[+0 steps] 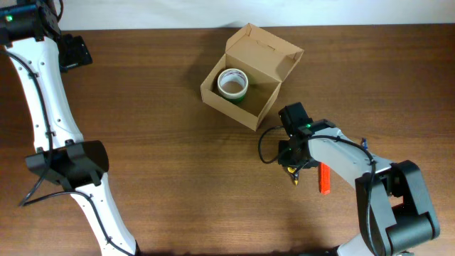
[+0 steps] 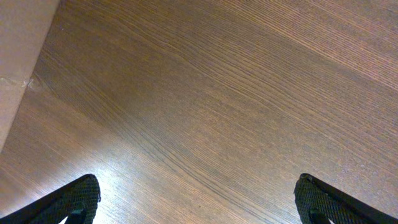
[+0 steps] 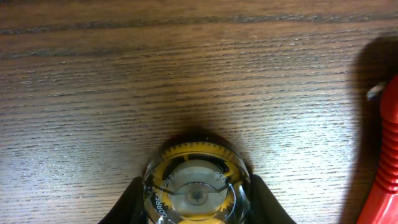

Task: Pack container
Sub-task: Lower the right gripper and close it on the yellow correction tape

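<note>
The box has bare bottom (image 1: 260, 97) outward beside the tape roll, so my right gripper next needs to lift over the box's side, lower the dispenser there and release it.
The container (image 1: 250, 71), a brown cardboard box, stands open at the table's back middle with its flap lid raised. A roll of tape (image 1: 232, 83) with a green edge lies inside it. My right gripper (image 1: 292, 169) is in front of and to the right of the box. It is shut on a round yellow and clear correction tape dispenser (image 3: 196, 190), held close over the wood (image 3: 186, 74). The dispenser's yellow tip (image 1: 294, 178) shows in the overhead view. My left gripper (image 1: 71, 51) is at the far left back, open and empty (image 2: 199, 199) over bare wood.
A red-orange tool (image 1: 324, 178) lies on the table just right of my right gripper; it also shows at the right edge of the right wrist view (image 3: 387, 155). A pale surface (image 2: 18, 56) shows at the left edge of the left wrist view.
</note>
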`<state>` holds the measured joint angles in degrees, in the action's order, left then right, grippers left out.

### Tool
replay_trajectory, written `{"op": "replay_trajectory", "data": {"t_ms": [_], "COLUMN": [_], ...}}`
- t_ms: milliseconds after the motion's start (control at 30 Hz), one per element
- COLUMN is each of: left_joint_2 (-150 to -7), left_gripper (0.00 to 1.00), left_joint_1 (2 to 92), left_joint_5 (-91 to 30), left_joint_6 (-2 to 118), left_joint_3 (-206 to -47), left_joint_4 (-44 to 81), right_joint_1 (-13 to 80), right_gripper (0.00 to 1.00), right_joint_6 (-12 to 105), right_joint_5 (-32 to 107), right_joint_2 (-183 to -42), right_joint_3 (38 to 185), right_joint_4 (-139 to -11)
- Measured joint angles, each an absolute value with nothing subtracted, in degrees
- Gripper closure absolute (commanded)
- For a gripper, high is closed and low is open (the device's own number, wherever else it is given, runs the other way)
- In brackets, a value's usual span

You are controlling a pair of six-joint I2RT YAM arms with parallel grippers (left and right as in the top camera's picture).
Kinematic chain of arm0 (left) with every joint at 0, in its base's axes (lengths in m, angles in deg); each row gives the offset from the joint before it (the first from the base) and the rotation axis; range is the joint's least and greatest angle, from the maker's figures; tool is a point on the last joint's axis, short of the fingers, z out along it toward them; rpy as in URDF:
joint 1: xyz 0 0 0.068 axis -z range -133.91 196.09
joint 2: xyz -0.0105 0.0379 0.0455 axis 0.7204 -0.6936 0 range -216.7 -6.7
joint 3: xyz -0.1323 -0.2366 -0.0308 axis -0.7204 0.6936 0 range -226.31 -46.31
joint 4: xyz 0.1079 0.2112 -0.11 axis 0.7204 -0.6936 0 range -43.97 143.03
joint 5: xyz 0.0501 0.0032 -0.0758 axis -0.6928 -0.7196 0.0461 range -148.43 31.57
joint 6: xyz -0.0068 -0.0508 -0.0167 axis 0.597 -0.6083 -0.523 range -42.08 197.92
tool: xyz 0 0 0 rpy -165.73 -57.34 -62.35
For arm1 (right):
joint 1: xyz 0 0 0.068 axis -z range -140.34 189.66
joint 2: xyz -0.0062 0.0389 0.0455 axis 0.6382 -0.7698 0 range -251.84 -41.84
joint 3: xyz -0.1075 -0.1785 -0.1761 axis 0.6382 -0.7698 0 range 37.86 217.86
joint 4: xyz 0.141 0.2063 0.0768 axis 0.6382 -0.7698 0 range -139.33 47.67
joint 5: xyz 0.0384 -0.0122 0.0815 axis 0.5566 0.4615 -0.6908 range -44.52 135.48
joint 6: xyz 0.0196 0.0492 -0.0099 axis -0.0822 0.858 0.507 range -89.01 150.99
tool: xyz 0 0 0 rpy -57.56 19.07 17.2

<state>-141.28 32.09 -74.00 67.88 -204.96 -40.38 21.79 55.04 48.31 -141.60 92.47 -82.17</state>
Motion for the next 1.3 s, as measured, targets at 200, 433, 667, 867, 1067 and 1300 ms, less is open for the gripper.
{"op": "replay_trajectory", "data": {"t_ms": [200, 433, 667, 867, 1067, 1300], "left_joint_2": [-141.3, -141.3, -141.3, -141.3, -141.3, -141.3], "left_gripper": [0.0, 0.0, 0.0, 0.0, 0.0, 0.0], "left_joint_1": [32.1, 32.1, 32.1, 32.1, 32.1, 32.1], "left_joint_5": [-74.0, -74.0, -74.0, -74.0, -74.0, -74.0], "left_joint_6": [67.9, 67.9, 67.9, 67.9, 67.9, 67.9], "left_joint_3": [-205.0, -205.0, -205.0, -205.0, -205.0, -205.0], "left_joint_4": [-40.4, -40.4, -40.4, -40.4, -40.4, -40.4], "right_joint_1": [21.8, 21.8, 21.8, 21.8, 21.8, 21.8], "right_gripper": [0.74, 0.74, 0.73, 0.73, 0.74, 0.78], "right_joint_6": [54.6, 51.7, 48.3, 47.3, 54.4, 68.9], "right_joint_5": [48.7, 51.1, 53.7, 54.9, 54.6, 50.3], "right_joint_2": [-141.8, -143.1, -143.1, -143.1, -143.1, -143.4], "right_joint_3": [93.1, 101.5, 119.9, 134.8, 144.9, 146.3], "right_joint_4": [-82.4, -89.1, -97.3, -102.0, -102.3, -102.0]}}
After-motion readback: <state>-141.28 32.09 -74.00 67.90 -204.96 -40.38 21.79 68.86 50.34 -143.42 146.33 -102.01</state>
